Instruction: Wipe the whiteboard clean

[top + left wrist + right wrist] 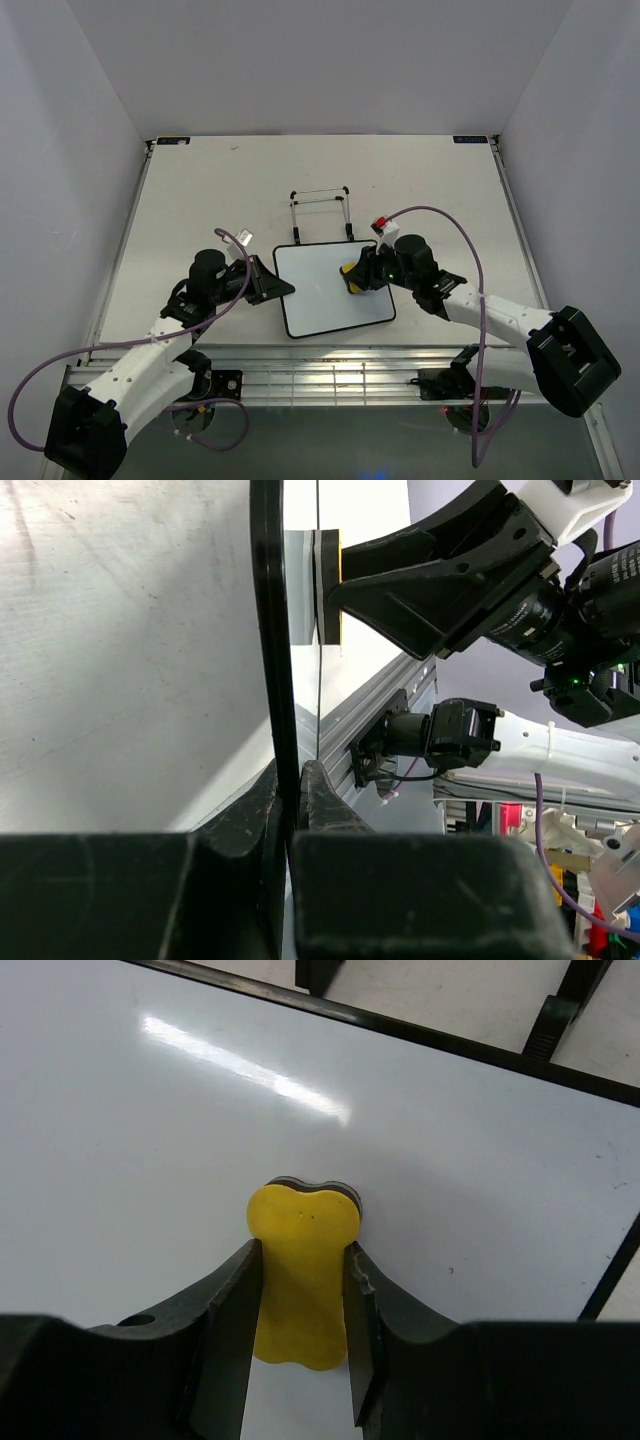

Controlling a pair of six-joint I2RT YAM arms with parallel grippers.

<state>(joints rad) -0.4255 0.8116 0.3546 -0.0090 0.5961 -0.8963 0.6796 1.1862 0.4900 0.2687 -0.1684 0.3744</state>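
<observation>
The board looks clean. My right gripper moves off it next, toward the right in the top view, and releases the sponge [352, 277] on the bare tabletop.
The whiteboard [325, 295], white with a thin black frame, is held up off the table, tilted, in front of the arms. My left gripper [282, 288] is shut on the board's left edge; in the left wrist view the black frame [270, 630] runs between the fingers [325, 800]. My right gripper [358, 278] is shut on the yellow sponge [352, 277], a bone-shaped eraser with a dark underside, pressed on the board's right part. In the right wrist view the sponge [300, 1270] sits between the two fingers on the white surface [150, 1140], which shows a few small dark marks.
A thin black wire stand [320, 213] stands just behind the board; its feet show in the right wrist view [548, 1020]. The table's slotted metal front rail [330, 375] runs in front of the board. White walls close in the sides and back.
</observation>
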